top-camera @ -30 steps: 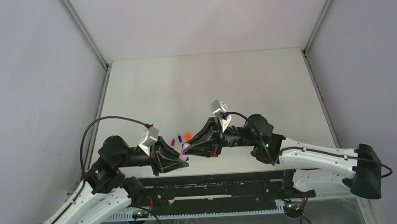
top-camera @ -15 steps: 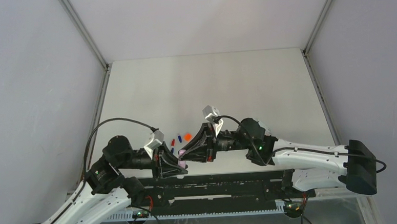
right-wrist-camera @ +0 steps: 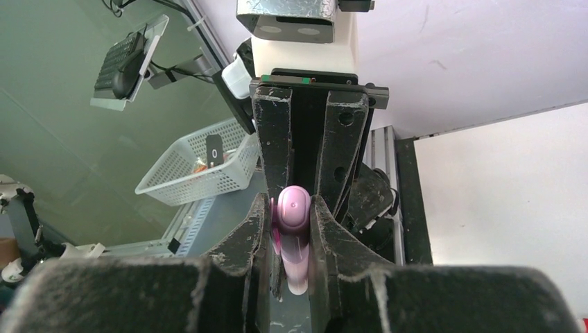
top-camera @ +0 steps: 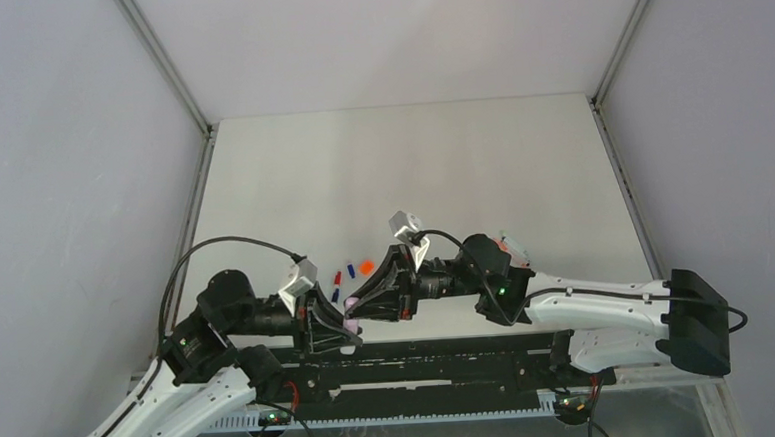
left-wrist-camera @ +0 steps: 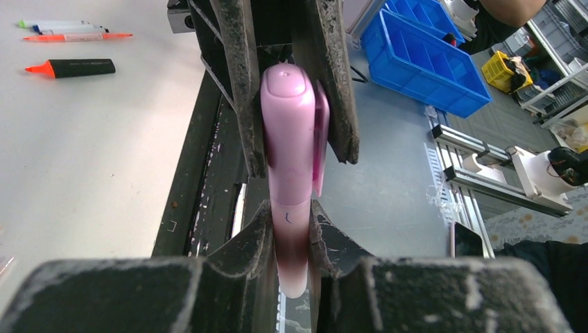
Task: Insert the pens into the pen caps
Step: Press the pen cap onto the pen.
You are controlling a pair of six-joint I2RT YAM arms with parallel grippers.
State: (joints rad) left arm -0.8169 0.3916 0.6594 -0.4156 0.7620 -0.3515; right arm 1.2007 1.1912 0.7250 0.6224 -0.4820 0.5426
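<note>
The left gripper swings outward next, turns downward and releases the highlighter on the tabletop beyond the blue cap (top-camera: 349, 272), as the lilac cap covers the pen's end.
The lilac-pink highlighter (left-wrist-camera: 291, 236) is clamped by its barrel in my left gripper (left-wrist-camera: 290, 215), which is shut on it. Its lilac cap (left-wrist-camera: 290, 132) sits over the pen's end, with my right gripper (right-wrist-camera: 289, 208) shut on that cap (right-wrist-camera: 294, 208). From above, the left gripper (top-camera: 331, 322) and right gripper (top-camera: 370, 302) meet nose to nose over the table's near edge. A black orange-tipped highlighter (left-wrist-camera: 73, 67), a thin red pen (left-wrist-camera: 80, 37) and pale pens (left-wrist-camera: 62, 26) lie on the table. An orange cap (top-camera: 366, 266), a red cap (top-camera: 338, 277) and a blue cap (top-camera: 349, 272) lie just beyond the grippers.
A black rail (top-camera: 421, 352) runs along the table's near edge under both grippers. Blue bins (left-wrist-camera: 423, 55) and a white mesh basket (right-wrist-camera: 201, 166) stand off the table. Grey walls close in the table on three sides.
Both arms have shifted left and toward the near edge. The right gripper has stayed close to the left one, so about as much of the pink pen shows between them as before.
</note>
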